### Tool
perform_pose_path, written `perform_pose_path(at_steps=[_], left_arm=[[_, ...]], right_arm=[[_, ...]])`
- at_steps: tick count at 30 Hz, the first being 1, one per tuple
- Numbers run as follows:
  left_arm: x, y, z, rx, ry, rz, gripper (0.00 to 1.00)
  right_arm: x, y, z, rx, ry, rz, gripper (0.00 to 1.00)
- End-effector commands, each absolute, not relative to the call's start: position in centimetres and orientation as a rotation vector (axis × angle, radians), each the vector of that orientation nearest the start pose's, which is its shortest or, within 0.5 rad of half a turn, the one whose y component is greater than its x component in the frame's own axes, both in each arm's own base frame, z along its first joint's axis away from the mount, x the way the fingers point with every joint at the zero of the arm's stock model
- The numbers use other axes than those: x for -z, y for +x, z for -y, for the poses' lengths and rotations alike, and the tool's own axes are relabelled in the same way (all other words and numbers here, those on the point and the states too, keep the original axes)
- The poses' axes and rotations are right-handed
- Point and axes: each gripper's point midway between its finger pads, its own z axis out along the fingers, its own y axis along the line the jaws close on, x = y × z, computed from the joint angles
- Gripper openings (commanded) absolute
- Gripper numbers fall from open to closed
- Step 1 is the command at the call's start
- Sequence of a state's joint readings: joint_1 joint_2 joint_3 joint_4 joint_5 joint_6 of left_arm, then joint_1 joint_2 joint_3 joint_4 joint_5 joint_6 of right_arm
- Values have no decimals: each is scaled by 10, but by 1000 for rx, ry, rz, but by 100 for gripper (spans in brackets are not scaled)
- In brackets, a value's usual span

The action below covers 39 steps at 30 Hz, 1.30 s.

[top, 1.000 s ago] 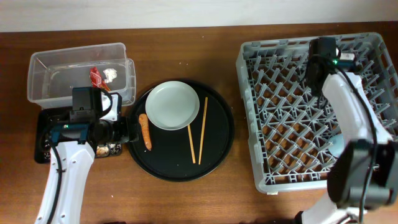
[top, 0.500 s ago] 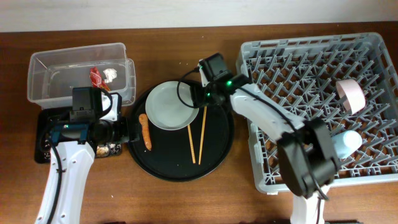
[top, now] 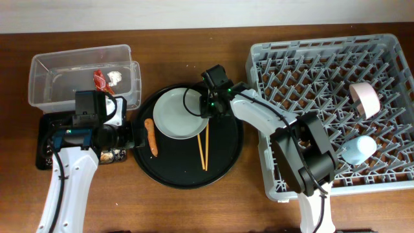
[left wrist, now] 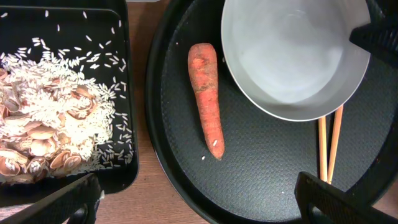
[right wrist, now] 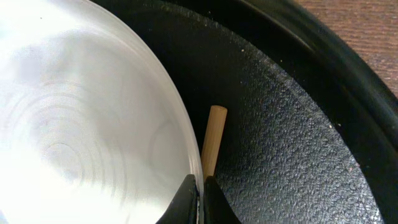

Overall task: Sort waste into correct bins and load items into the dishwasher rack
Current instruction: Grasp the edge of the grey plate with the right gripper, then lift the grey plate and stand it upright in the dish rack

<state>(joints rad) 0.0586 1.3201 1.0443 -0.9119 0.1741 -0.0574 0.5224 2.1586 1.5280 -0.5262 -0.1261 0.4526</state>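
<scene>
My right gripper is to raise the plate [top: 178,113], move right in the overhead view and lower it upright into the rack slots [top: 321,84] beside the pale bowl, since they're empty.
The pale grey-green plate [top: 178,113] lies on the round black tray [top: 226,162]. My right gripper [top: 206,111] is shut on its right rim; in the right wrist view the gripper [right wrist: 200,186] pinches the plate [right wrist: 81,124] edge just above a chopstick [right wrist: 211,140]. The chopsticks [top: 204,145] lie partly under the plate, sticking out in front. My left gripper [left wrist: 199,205] hangs open over the tray's left side, near the orange sausage-shaped piece [left wrist: 207,99], touching nothing. Rice scraps [left wrist: 56,118] fill the black rectangular tray [left wrist: 127,93].
The clear tub [top: 77,71] at the back left holds the red wrapper [top: 99,80] and white tissue [top: 115,77]. The grey dishwasher rack [top: 323,58] on the right holds a pale bowl [top: 365,97] and a light-blue cup [top: 358,149].
My right arm swung from the rack to the plate and its jaws closed on the plate's right rim. The chopsticks now lie closer together. The left arm has stayed put.
</scene>
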Motion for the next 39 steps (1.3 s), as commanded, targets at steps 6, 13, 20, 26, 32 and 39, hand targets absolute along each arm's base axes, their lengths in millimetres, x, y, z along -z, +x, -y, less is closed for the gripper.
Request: perform_pose_path(at_steps=[6, 13, 20, 26, 32, 39], left_arm=[[-139, 300, 10, 230, -126, -2730, 99], [-139, 300, 10, 230, -125, -2729, 99], [-140, 302, 10, 230, -124, -2722, 99], [-140, 302, 10, 230, -124, -2722, 99], [-140, 303, 10, 229, -123, -2718, 99], [-140, 302, 10, 229, -124, -2719, 99]], right_arm=[[-153, 445, -221, -242, -195, -2482, 4], [-285, 450, 4, 754, 84, -2139, 4], [-311, 410, 144, 1240, 502, -2013, 4], [-273, 419, 178, 1248, 534, -2104, 4], [-203, 449, 134, 1146, 320, -2304, 4], [-181, 436, 68, 990, 253, -2415, 31]])
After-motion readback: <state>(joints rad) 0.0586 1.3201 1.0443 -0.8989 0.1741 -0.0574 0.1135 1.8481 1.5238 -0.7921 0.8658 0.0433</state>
